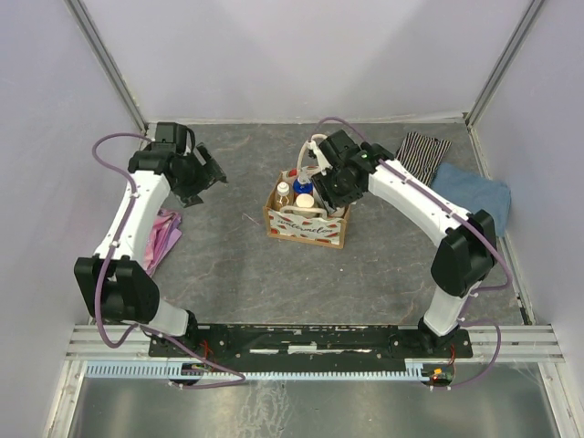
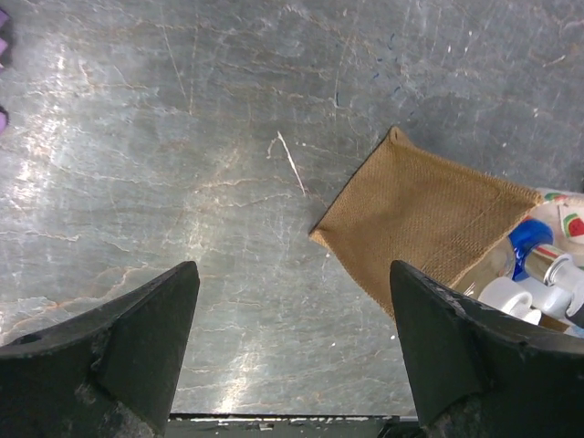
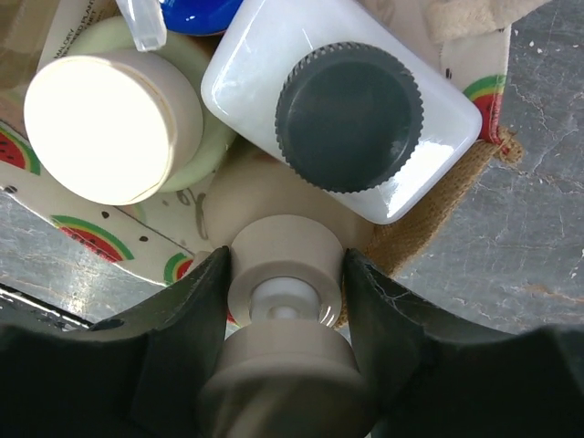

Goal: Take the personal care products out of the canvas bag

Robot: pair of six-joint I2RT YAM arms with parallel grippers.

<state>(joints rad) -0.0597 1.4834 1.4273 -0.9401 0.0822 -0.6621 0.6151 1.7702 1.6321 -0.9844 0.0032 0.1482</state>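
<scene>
My right gripper lifts the pump bottle next, then shifts toward that cloth and lowers the bottle, to reach the bare table between bag and blue cloth (image 3: pixel 500 265).
The canvas bag (image 1: pixel 307 225), cream with red watermelon prints, stands at the table's middle with several personal care bottles upright in it. My right gripper (image 1: pixel 330 186) is over the bag's right side, shut on the collar of the beige pump bottle (image 3: pixel 285 274), with one finger (image 3: pixel 193 306) on each side of it. Next to it in the bag are a white bottle with a dark grey cap (image 3: pixel 351 114), a cream-capped bottle (image 3: pixel 100 128) and a blue pump top (image 3: pixel 196 9). My left gripper (image 1: pixel 206 173) is open and empty, left of the bag. In the left wrist view, it (image 2: pixel 292 347) hangs over bare table beside the bag's brown side (image 2: pixel 429 228).
A pink folded cloth (image 1: pixel 164 235) lies under the left arm. A striped cloth (image 1: pixel 424 153) and a blue cloth (image 1: pixel 474 193) lie at the back right. A short white thread (image 1: pixel 248 218) lies left of the bag. Walls enclose the table on three sides.
</scene>
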